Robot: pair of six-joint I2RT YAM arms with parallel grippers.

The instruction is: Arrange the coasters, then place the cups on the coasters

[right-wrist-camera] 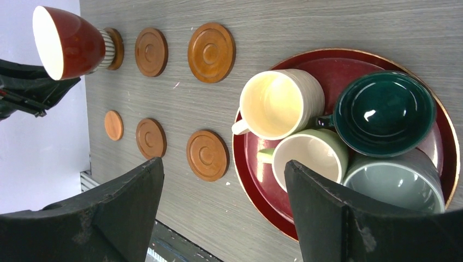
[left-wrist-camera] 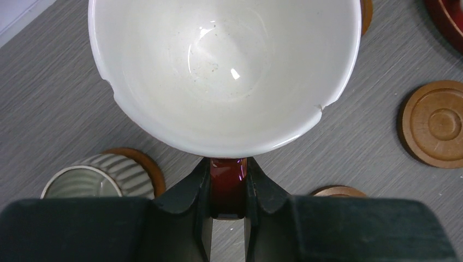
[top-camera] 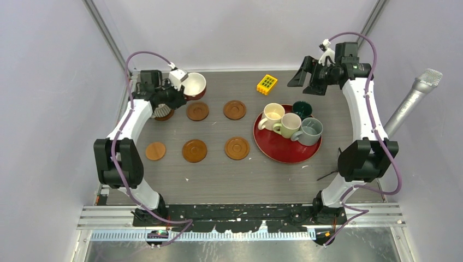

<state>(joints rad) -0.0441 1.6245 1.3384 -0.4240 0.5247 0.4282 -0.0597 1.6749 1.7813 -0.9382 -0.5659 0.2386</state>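
Note:
My left gripper moves down toward the middle back-row coaster [top-camera: 197, 111] and releases the dark red cup there next, because that coaster lies empty beside the ribbed cup's coaster.
Several brown coasters lie in two rows on the table, among them one [top-camera: 197, 111] in the back row and one [top-camera: 195, 150] in the front row. A grey-white ribbed cup [top-camera: 160, 111] stands on the back-left coaster [left-wrist-camera: 146, 164]. My left gripper [left-wrist-camera: 227, 166] is shut on the handle of the dark red cup [left-wrist-camera: 224, 71], which hangs above the back-left of the table, white inside facing the camera. The cream [top-camera: 273, 114], pale green [top-camera: 289, 124], dark teal [top-camera: 302, 109] and grey [top-camera: 310, 131] cups sit on the red tray [top-camera: 284, 155]. My right gripper [right-wrist-camera: 223, 164] hangs open and empty above the tray's far side.
A small yellow block with green squares [top-camera: 267, 84] lies at the back of the table, between the coasters and the tray. A silver microphone [top-camera: 415, 98] leans in from the right wall. Walls close in the table on the left, back and right.

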